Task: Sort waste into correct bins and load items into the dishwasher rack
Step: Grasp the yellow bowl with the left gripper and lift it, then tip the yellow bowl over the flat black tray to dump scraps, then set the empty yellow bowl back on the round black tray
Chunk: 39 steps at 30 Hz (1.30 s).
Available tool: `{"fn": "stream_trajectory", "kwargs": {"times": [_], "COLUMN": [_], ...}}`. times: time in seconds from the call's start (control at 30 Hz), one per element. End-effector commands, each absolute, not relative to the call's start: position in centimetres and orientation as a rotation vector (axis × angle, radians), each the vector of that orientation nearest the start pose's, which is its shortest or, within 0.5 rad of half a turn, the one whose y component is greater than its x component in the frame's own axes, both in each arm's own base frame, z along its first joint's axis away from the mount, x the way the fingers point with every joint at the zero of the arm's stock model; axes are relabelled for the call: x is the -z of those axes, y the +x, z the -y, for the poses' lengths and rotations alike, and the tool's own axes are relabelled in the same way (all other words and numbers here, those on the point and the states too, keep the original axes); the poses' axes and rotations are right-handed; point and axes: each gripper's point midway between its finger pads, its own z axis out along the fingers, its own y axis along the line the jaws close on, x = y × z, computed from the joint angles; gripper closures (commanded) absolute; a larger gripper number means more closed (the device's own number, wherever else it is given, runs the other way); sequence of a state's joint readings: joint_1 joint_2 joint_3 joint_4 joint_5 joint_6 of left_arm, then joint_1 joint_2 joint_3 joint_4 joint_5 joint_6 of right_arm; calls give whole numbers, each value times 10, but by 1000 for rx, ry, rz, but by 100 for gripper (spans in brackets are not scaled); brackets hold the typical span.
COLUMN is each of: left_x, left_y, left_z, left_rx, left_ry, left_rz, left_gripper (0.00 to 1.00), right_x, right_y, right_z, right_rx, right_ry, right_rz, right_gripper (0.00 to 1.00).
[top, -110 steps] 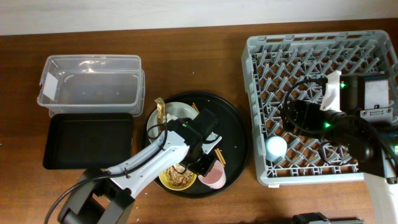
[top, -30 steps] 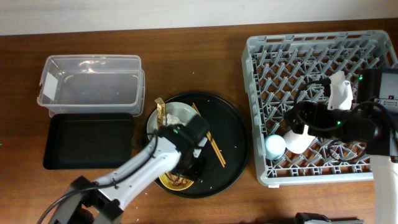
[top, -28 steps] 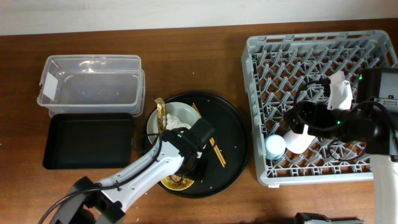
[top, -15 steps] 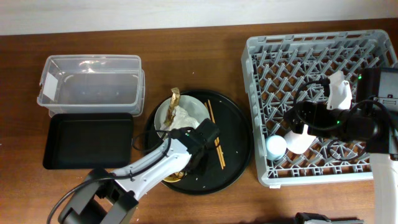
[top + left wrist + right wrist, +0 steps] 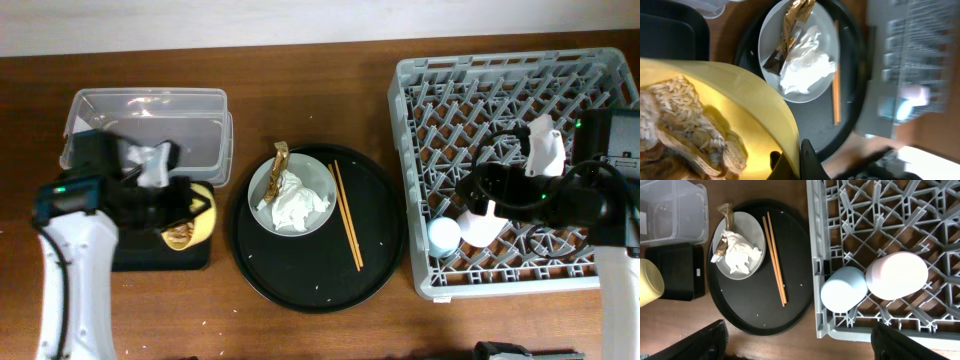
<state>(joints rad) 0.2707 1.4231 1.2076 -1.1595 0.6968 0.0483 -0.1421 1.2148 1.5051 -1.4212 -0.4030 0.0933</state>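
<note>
Next, my left gripper will empty the scraps, then lower the bowl [image 5: 203, 215] onto the round tray's empty near part, to the right in the overhead view.
My left gripper [image 5: 178, 205] is shut on the rim of the small yellow bowl [image 5: 203, 215], held tilted over the right end of the shallow black tray [image 5: 160, 258]. In the left wrist view the bowl [image 5: 755, 115] holds rice-like scraps [image 5: 675, 110], and my fingers [image 5: 807, 162] pinch its rim. The grey plate [image 5: 290, 195] on the round tray carries the white napkin [image 5: 297, 203] and gold wrapper [image 5: 281, 160]. The chopsticks [image 5: 347, 215] lie beside it. My right gripper [image 5: 478, 195] is open and empty over the rack [image 5: 520, 90], above the pink cup [image 5: 896, 275] and blue cup [image 5: 843, 289].
The clear tub [image 5: 150, 135] stands behind the black tray. The large round black tray [image 5: 315, 270] lies between the bins and the rack. A few crumbs lie on the round tray and on the table near its front.
My left arm has swung left with the yellow bowl, from the round tray to over the shallow black tray. The right arm has not moved.
</note>
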Motion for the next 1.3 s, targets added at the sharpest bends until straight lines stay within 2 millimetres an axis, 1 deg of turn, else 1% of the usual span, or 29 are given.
{"fn": "stream_trajectory", "kwargs": {"times": [0.0,0.1,0.2,0.3,0.37,0.43,0.47,0.5,0.53,0.57,0.6,0.63,0.67,0.7,0.73,0.77,0.8,0.83,0.87,0.93,0.97,1.0,1.03,1.07,1.1,1.17,1.2,1.23,1.27], "left_x": [-177,-175,-173,-157,-146,-161,-161,-153,-163,-170,-157,-157,-168,-169,-156,-153,-160,-172,-173,-185,-193,-193,-178,-165,-158,-139,-121,-102,-95], "left_y": [303,319,325,326,328,329,331,332,328,326,324,320,317,317,317,315,313,307,302,290,281,278,267,262,258,252,247,241,237], "left_z": [26,-3,-24,-48,-51,-48,-50,-52,-47,-43,-44,-41,-36,-36,-40,-40,-36,-28,-21,4,28,38,61,75,88,135,158,179,191], "left_rx": [1373,1608,1651,1669,1644,1753,1689,1719,1806,1753,1734,1835,1836,1695,1701,1824,1834,1779,1767,1747,1716,1704,1614,1512,1441,1217,996,675,522], "left_ry": [-99,-266,-378,-508,-470,-556,-458,-525,-634,-530,-523,-686,-657,-428,-463,-673,-661,-514,-458,-313,-158,-105,-25,5,41,212,301,385,419], "left_rz": [-2377,-2120,-2025,-1983,-1987,-1860,-1850,-1881,-1847,-1831,-1894,-1903,-1880,-1877,-1925,-1940,-1931,-1943,-1998,-2136,-2237,-2293,-2521,-2683,-2775,-2956,-3059,-3118,-3114], "left_gripper": [100,100,100,100,100,100,100,100,100,100,100,100,100,100,100,100,100,100,100,100,100,100,100,100,100,100,100,100,100], "right_x": [-280,-280,-280,-280,-280,-280,-280,-280,-280,-280,-280,-280,-279,-279,-280,-280,-279,-279,-279,-279,-279,-279,-280,-280,-280,-280,-280,-280,-280], "right_y": [252,251,251,251,251,251,251,251,251,251,251,251,251,250,251,251,250,250,250,250,250,250,251,251,251,251,251,251,251], "right_z": [-36,-36,-36,-36,-36,-36,-36,-36,-36,-36,-36,-36,-36,-36,-36,-36,-36,-36,-36,-36,-36,-36,-36,-36,-36,-36,-36,-36,-36], "right_rx": [-543,-545,-546,-545,-545,-545,-545,-545,-545,-545,-545,-545,-546,-546,-545,-545,-546,-547,-547,-546,-546,-546,-545,-545,-545,-545,-544,-544,-544], "right_ry": [169,180,180,179,179,179,180,180,179,179,179,179,181,181,179,180,180,182,182,181,181,181,180,179,179,179,180,180,179], "right_rz": [-2639,-2642,-2643,-2643,-2643,-2643,-2643,-2642,-2643,-2643,-2642,-2643,-2646,-2647,-2643,-2644,-2647,-2650,-2650,-2649,-2649,-2648,-2645,-2643,-2643,-2643,-2643,-2643,-2643], "right_gripper": [8,8,8,8,8,8,8,8,8,8,8,8,8,8,8,7,8,8,8,8,7,8,7,7,7,7,7,7,7]}}
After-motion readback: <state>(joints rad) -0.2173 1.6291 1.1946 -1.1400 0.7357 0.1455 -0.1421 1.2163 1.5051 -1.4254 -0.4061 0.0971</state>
